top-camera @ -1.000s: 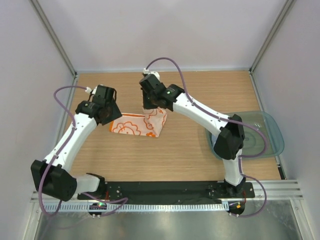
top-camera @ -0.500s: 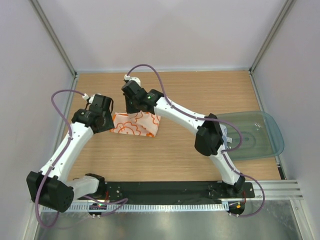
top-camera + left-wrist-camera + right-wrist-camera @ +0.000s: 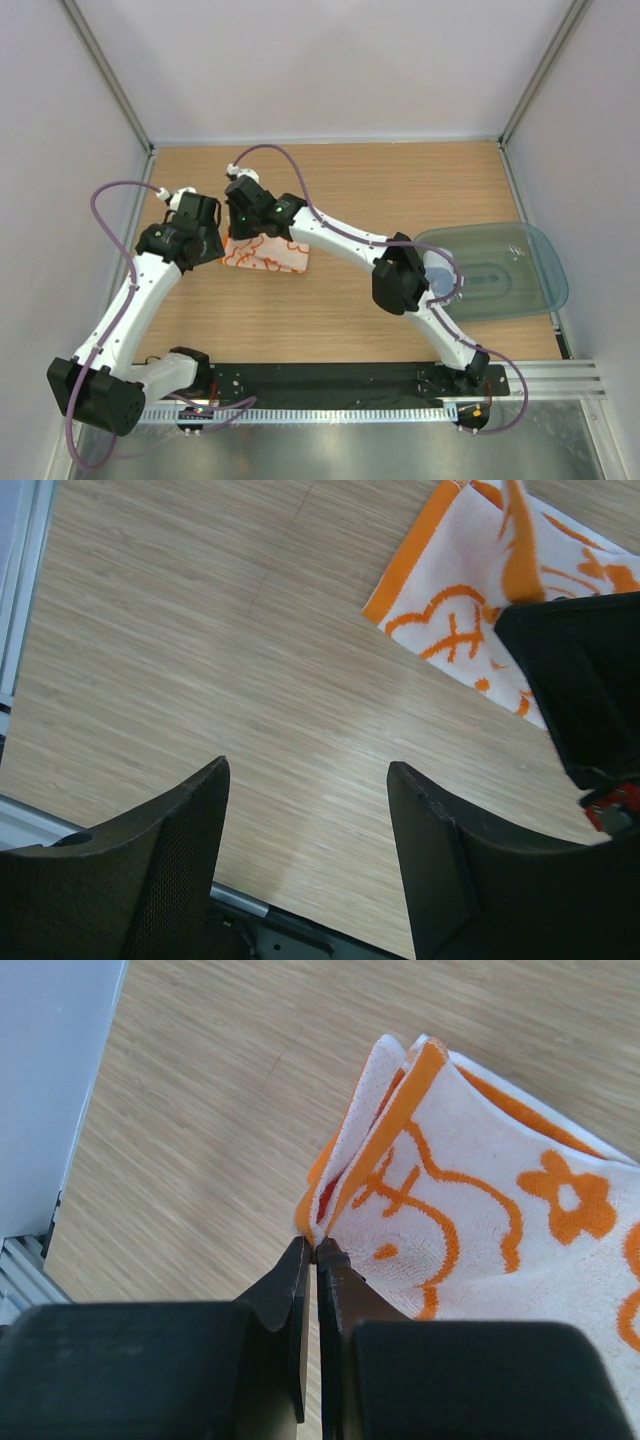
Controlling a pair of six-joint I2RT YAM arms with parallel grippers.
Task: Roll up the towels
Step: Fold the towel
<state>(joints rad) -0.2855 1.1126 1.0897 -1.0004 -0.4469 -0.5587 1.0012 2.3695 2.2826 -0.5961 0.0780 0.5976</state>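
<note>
My right gripper lowers the pinched edge onto the towel's flat orange-bordered end [image 3: 228, 251] below it next and releases, since the pinched edge hangs above the table.
One towel [image 3: 272, 256], white with an orange pattern, lies folded on the wooden table left of centre. My right gripper [image 3: 243, 230] hangs over its left end, reached across from the right. In the right wrist view this gripper [image 3: 316, 1247] is shut on the orange-bordered edge of the towel [image 3: 470, 1220], whose layers are doubled over at the pinch. My left gripper [image 3: 207, 238] stands just left of the towel. In the left wrist view it [image 3: 305, 772] is open over bare wood, with the towel [image 3: 460, 580] ahead and to the right, apart from its fingers.
A translucent teal tray [image 3: 540, 262] sits at the right edge of the table. The right arm's links stretch across the middle of the table. Grey walls close in the left, back and right sides, and a metal rail runs along the left edge.
My right gripper has carried the towel's right edge leftwards over the rest, so the towel now lies shorter and doubled. My left gripper has opened wider and drawn back slightly left.
</note>
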